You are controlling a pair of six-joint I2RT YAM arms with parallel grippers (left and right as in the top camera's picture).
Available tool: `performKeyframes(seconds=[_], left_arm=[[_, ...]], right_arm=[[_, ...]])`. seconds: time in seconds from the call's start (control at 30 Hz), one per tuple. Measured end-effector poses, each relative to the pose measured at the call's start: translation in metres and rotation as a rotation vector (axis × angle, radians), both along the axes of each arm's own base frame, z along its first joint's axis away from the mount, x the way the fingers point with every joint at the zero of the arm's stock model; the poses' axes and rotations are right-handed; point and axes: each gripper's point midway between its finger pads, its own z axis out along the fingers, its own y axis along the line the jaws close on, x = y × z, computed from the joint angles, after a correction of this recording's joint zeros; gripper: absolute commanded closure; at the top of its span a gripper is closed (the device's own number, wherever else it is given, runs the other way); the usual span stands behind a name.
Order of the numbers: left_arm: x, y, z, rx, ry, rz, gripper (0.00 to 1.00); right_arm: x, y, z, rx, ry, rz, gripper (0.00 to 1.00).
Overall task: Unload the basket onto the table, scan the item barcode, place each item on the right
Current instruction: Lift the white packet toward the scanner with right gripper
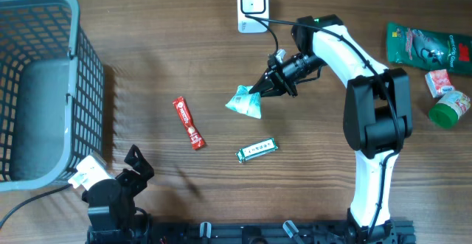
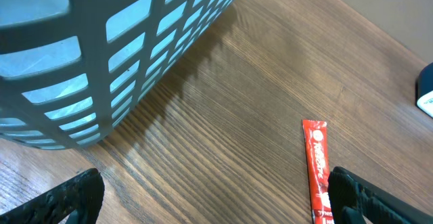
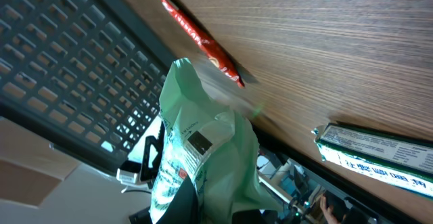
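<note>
My right gripper will swing the packet outward to the scanner [image 1: 252, 7], then to the right in the overhead view, and release it beside the pink box, where other goods lie.
My right gripper [image 1: 259, 89] is shut on one end of a pale green snack packet [image 1: 245, 102], which hangs tilted just above mid-table. The wrist view shows the packet [image 3: 203, 149] pinched at its bottom between the dark fingers of that gripper [image 3: 215, 209], with a small dark printed patch on its face. The white barcode scanner [image 1: 252, 7] stands at the table's far edge, up and slightly right of the packet. My left gripper [image 1: 136, 163] rests open at the near left; its wrist view has the gripper [image 2: 213, 200] wide open with bare wood and the red stick packet between the fingers.
A red stick packet [image 1: 188, 124] lies left of centre, beside my left finger [image 2: 352, 197]. A green-and-white gum stick [image 1: 257, 150] lies nearer the front. A blue mesh basket [image 1: 74, 23] fills the left. A green bag [image 1: 428, 46], a pink box [image 1: 439, 82] and a green-lidded jar [image 1: 450, 107] sit at the right edge.
</note>
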Motion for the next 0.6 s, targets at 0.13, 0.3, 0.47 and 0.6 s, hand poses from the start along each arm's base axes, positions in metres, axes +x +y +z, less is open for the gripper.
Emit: performKeyframes(seconds=[0.13,0.3,0.47,0.6], left_arm=[[0.0,0.0,0.0,0.0,0.0,0.0,0.0],[0.0,0.0,0.0,0.0,0.001,0.0,0.0],[0.0,0.0,-0.001,0.0,0.003,0.0,0.0],[0.0,0.0,-0.001,0.0,0.003,0.0,0.0]], right_arm=[[-0.003,0.0,0.003,0.049,-0.077,0.055,0.96],[-0.012,-0.016,0.018,-0.042,-0.222,0.147,0.96],[0.002,-0.051,0.099,-0.274,-0.703,0.165,0.96],[0.041,-0.105,0.152,-0.751,-0.98,-0.092,0.96]])
